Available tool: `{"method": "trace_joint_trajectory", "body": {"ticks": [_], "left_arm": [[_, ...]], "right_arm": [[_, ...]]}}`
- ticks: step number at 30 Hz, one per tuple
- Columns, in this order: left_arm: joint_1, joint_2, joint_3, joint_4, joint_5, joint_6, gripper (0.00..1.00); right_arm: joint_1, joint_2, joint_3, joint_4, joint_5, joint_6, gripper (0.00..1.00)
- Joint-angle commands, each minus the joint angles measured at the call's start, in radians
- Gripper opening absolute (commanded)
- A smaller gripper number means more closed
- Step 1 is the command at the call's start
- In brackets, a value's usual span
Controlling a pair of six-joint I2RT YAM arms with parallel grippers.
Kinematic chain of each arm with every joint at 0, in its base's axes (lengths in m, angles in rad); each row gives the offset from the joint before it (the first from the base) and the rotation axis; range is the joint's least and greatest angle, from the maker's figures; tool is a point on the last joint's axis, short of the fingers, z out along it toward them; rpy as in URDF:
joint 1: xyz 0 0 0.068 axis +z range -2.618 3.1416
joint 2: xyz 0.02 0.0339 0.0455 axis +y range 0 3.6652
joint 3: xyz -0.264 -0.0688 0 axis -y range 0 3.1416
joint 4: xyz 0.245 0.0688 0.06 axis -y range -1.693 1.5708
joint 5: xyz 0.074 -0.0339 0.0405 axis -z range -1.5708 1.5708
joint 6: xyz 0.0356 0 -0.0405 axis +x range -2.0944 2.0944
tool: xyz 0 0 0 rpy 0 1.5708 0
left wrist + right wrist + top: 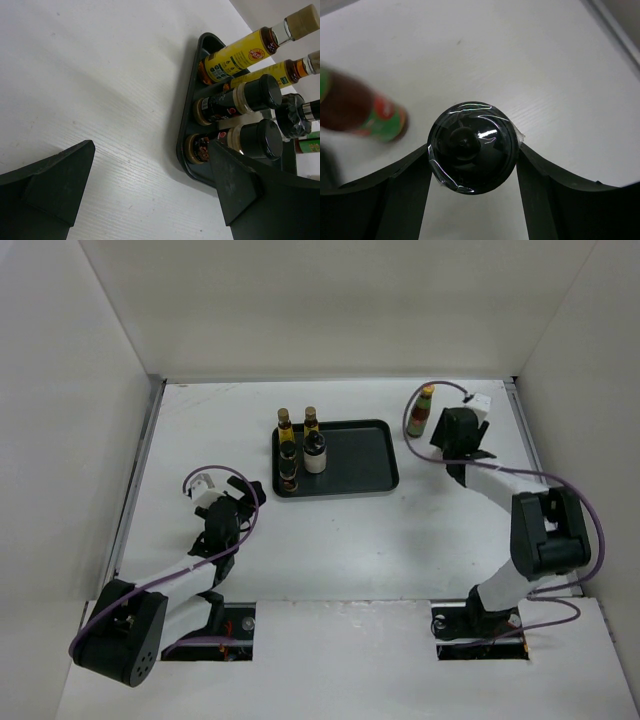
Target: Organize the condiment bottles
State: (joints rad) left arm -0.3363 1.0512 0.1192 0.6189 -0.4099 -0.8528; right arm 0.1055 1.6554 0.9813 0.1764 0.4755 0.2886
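Note:
The tray spot beside the near dark jar is bare, so my right gripper will next carry its bottle left in the top view and release it there.
A black tray (370,455) holds several condiment bottles: two yellow-amber ones (285,423) (311,420), a whitish black-capped one (316,453) and two dark jars (289,455) (289,481). The red bottle with a green label (427,410) stands on the table at the back right. Just right of it, my right gripper (472,152) looks down on a black film-wrapped cap (470,145) of a bottle, and both fingers touch the cap's sides. My left gripper (155,185) is open over bare table, left of the tray (187,125).
White walls enclose the table on three sides. The right arm's purple cable (410,415) loops close behind the red bottle. The right half of the tray is bare.

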Motion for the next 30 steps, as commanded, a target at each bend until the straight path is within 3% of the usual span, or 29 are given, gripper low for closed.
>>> {"method": "trace_joint_trajectory", "body": {"ticks": [1, 9, 14, 23, 30], "left_arm": [[-0.010, -0.003, 0.031, 0.067, 0.008, 0.003, 1.00], [-0.016, 0.006, 0.034, 0.071, 0.006, 0.003, 1.00], [-0.016, -0.005, 0.034, 0.071, 0.003, 0.006, 1.00], [-0.011, -0.025, 0.027, 0.062, 0.003, 0.008, 1.00], [-0.011, -0.025, 0.027, 0.062, 0.003, 0.008, 1.00]], "right_arm": [[0.153, -0.155, -0.059, 0.086, 0.037, 0.040, 0.51], [0.467, -0.289, -0.086, 0.075, 0.068, 0.029, 0.50], [0.640, -0.163, 0.026, 0.133, 0.046, 0.023, 0.50], [0.768, 0.087, 0.232, 0.161, 0.002, 0.020, 0.50], [0.783, 0.184, 0.260, 0.170, -0.002, 0.018, 0.51]]}}
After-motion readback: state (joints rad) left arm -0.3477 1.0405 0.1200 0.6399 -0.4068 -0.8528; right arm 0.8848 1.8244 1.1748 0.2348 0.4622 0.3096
